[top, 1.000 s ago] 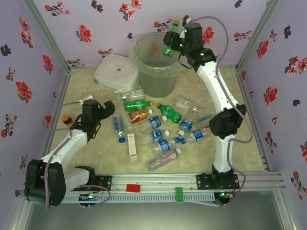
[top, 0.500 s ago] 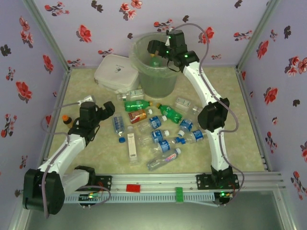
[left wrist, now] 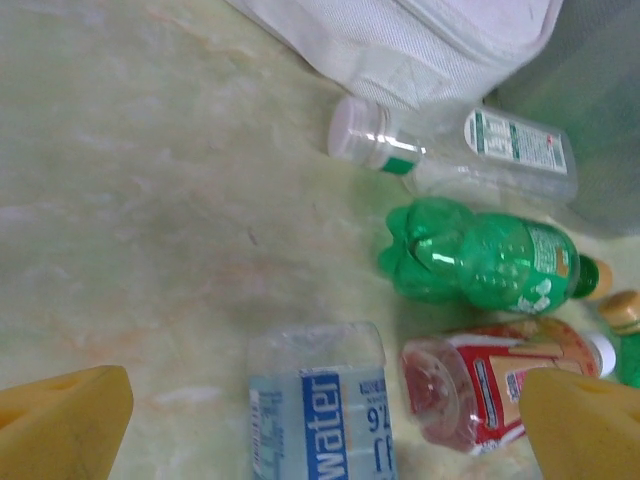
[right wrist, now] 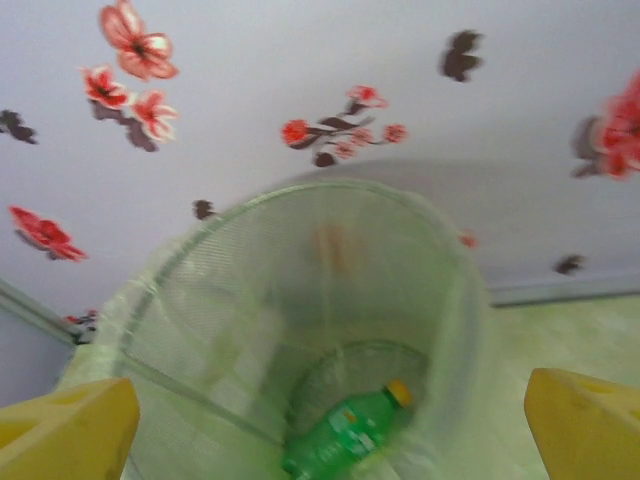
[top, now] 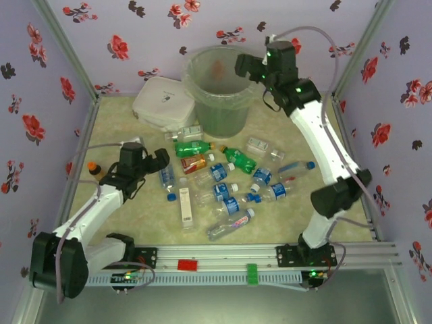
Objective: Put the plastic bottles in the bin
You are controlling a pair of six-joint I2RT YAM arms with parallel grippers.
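The clear bottle lies below with its length running between my open fingers. So my left gripper lowers onto its blue water label [top: 167,177] [left wrist: 322,412] next and closes.
The bin [top: 223,116], a tall translucent grey-green bucket, stands at the back of the table. One green bottle [right wrist: 345,436] lies on its bottom. My right gripper [top: 244,66] hangs open beside the bin's right rim, its yellow fingertips [right wrist: 66,430] wide apart and holding nothing. Several plastic bottles [top: 223,189] lie scattered mid-table. My left gripper [top: 156,162] is open at the left edge of the pile, low over a clear bottle with a blue water label [left wrist: 322,412]. Beyond it lie a green bottle [left wrist: 480,256], an orange-red bottle [left wrist: 488,388] and a clear white-labelled one [left wrist: 462,152].
A flat white lidded container [top: 162,101] sits left of the bin. A small brown bottle with an orange cap [top: 92,169] stands by the left wall. A narrow clear bottle with a white label [top: 185,206] lies among the bottles. Flowered walls close in three sides.
My right gripper opened and the green bottle fell into the bin; that arm then drew back to the right of the rim. My left gripper shifted slightly toward the pile.
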